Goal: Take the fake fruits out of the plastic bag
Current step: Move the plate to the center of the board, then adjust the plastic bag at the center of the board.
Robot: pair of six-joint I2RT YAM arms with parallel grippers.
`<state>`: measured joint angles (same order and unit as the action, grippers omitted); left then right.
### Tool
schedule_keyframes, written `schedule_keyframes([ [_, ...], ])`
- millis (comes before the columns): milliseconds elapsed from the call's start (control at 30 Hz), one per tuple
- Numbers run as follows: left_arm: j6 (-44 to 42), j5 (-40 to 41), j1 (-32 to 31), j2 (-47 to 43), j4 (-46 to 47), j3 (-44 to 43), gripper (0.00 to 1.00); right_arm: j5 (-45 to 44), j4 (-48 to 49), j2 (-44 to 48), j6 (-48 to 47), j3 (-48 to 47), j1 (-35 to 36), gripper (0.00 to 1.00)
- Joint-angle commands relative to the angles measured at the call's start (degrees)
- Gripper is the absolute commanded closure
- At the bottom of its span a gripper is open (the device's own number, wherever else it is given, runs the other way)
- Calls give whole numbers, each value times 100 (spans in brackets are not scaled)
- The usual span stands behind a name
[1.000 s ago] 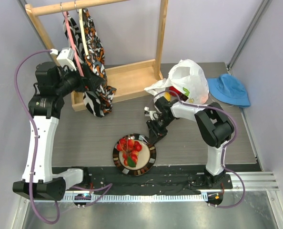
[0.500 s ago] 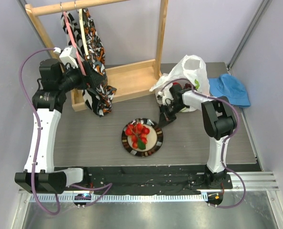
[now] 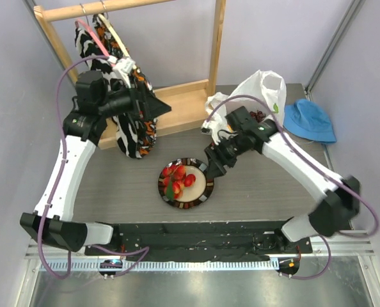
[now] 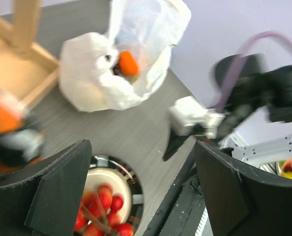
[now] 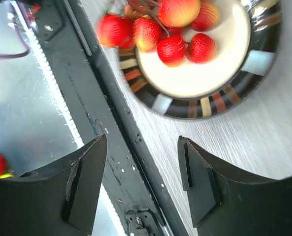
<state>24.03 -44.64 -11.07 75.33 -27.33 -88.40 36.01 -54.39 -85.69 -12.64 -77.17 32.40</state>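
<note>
Fruit (image 4: 128, 62) is still inside the bag. My left gripper should next reach across and down to the bag's bunched edge, which is below my gripper and to its right in the top view.
The plastic bag (image 3: 261, 94) sits crumpled at the back right, with something dark showing at its mouth. In the left wrist view the plastic bag (image 4: 94, 73) lies open with an orange fruit (image 4: 128, 62) in its mouth. A cluster of red berries (image 3: 178, 179) lies on a striped plate (image 3: 203, 192); it also shows in the right wrist view (image 5: 171, 30). My right gripper (image 3: 213, 166) is open and empty, just right of the plate and above it (image 5: 143, 184). My left gripper (image 3: 159, 109) is open and empty, raised by the rack (image 4: 141, 189).
A wooden clothes rack (image 3: 177, 105) with a patterned cloth (image 3: 129, 121) stands at the back left. A blue hat (image 3: 308, 120) lies right of the bag. The black base rail (image 3: 196, 240) runs along the near edge.
My left gripper swung right, away from the rack's hanging cloth. My right arm stretched out and its gripper stayed near the plate. The plate slid slightly back and the bag shifted right.
</note>
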Motion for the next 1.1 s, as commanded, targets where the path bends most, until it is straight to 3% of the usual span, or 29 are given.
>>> schedule_keyframes([
  [0, -30, 138, -536, 455, 404, -555, 10, -629, -634, 1053, -107, -79, -138, 34],
  [133, 128, 518, -966, 1018, 439, -1082, 10, -1339, -398, 1721, 42, -333, -147, 35],
  [333, -240, 1017, -1607, 1703, 273, -1416, 10, -2177, 332, 1881, 324, -255, -356, 37],
  [533, -742, 2370, -1951, 2293, -62, -1750, 9, -2564, 868, 1600, 228, -571, -998, 40],
  [767, -935, 2618, -2048, 3206, 0, -2541, 14, -2783, 1789, 888, -1, -870, -1385, 43],
  [800, -1014, 2645, -2083, 3373, -44, -2785, 17, -3001, 1905, 670, 16, -862, -1447, 43],
  [900, -1146, 2645, -2162, 3778, -140, -3059, 59, -3328, 2125, 300, 69, -888, -1526, 46],
  [933, -1146, 2662, -2180, 3805, -202, -3069, 100, -3598, 2126, 72, 156, -897, -1526, 49],
  [1067, -1146, 2390, -2198, 3183, -615, -2247, 100, -4242, 1959, 175, 297, -336, -1562, 51],
])
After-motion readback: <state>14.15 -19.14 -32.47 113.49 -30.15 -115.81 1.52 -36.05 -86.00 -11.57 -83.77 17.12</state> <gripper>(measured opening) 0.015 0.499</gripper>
